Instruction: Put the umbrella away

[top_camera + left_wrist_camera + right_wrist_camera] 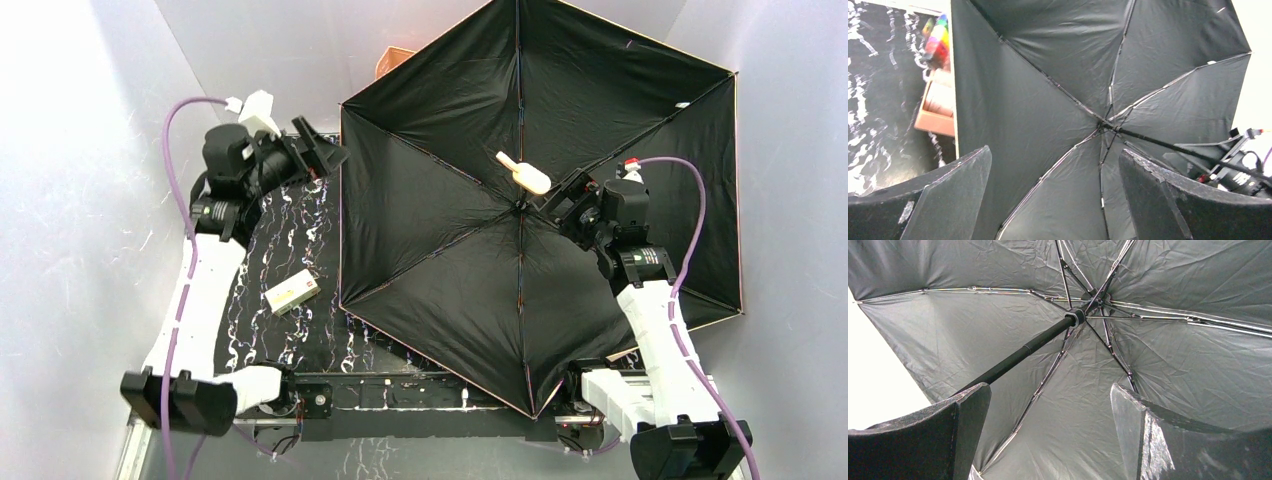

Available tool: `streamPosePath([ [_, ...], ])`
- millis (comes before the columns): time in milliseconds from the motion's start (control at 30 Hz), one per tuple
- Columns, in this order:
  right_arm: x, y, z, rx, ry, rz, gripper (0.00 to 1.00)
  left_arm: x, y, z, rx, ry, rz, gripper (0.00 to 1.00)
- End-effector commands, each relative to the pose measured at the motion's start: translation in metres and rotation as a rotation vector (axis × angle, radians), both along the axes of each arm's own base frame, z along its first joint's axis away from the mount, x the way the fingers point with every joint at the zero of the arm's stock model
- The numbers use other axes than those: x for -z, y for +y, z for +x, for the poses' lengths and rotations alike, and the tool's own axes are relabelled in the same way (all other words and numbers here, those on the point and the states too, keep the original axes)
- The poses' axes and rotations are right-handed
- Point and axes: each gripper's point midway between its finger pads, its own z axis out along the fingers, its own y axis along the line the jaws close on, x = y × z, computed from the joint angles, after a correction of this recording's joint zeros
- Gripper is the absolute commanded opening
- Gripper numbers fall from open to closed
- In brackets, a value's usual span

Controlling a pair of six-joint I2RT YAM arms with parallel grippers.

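Observation:
The black shaft [1018, 354] still runs outside the right gripper's fingers, so the right gripper will next tilt flatter and move onto the shaft between the handle and the hub.
The umbrella [440, 230] lies fully spread on the table, black inner face up, its thin ribs meeting at the middle. Its short cream handle [525, 175] sticks up on the black shaft [1018, 354]. My left gripper [322, 152] hovers at the canopy's left rim, open, facing the black fabric [1048, 75] with nothing between its fingers [963, 190]. My right gripper [562, 203] sits over the canopy just right of the shaft, below the handle, also open and empty. In the right wrist view the shaft passes above the left finger [953, 425] to the hub [1075, 317].
A peach file organizer [395, 60] stands behind the canopy's back-left edge, with coloured items beside it [938, 40]. A small cream box [292, 292] lies on the black streaked mat [290, 220] left of the umbrella. White walls close in on both sides.

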Motion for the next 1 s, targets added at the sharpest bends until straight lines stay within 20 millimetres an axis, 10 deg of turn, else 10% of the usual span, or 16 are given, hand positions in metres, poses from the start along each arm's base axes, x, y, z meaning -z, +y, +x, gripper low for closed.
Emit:
streamPosePath([
  [0,-0.017,0.001,0.004,0.034,-0.057,0.063,0.99,-0.026,-0.033,0.01,0.16,-0.009,-0.022,0.98],
  [367,-0.029,0.036,0.017,0.053,-0.02,0.505,0.97,-0.014,-0.099,-0.009,0.251,-0.001,0.116,0.98],
  [967,-0.038,0.064,0.038,-0.009,0.031,0.805,0.87,0.008,-0.089,-0.033,0.229,0.028,0.136,0.98],
])
